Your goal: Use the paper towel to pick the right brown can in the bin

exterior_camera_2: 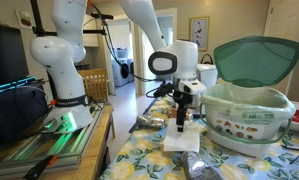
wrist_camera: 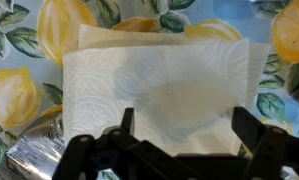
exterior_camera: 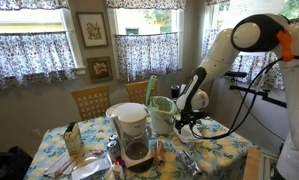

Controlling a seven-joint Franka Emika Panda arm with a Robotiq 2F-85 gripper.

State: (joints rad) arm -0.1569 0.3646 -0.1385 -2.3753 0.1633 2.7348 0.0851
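Note:
The paper towel lies flat below my open gripper. My gripper will go straight down onto the middle of the towel next, so its fingers can close and gather it.
The paper towel (wrist_camera: pixel 159 85) lies flat on the lemon-print tablecloth and fills the middle of the wrist view. It also shows as a white square under the gripper in an exterior view (exterior_camera_2: pixel 181 141). My gripper (wrist_camera: pixel 186 122) is open, fingers pointing down and spread well above the towel, one finger over each side. It shows in both exterior views (exterior_camera_2: pixel 184 124) (exterior_camera: pixel 186 123). The mint-green bin (exterior_camera_2: pixel 251 112) with its raised green lid (exterior_camera_2: pixel 257 55) stands right beside the gripper, and appears in the other exterior view too (exterior_camera: pixel 161 112). I can make out a brown can beside the coffee maker.
A white-and-black coffee maker (exterior_camera: pixel 132 135) stands at the table's front. A white plate (exterior_camera: pixel 215 128) lies past the gripper. Crumpled silvery pieces lie near the towel (exterior_camera_2: pixel 149 122) (exterior_camera_2: pixel 202 166) (wrist_camera: pixel 29 160). Wooden chairs (exterior_camera: pixel 89 100) stand behind the table.

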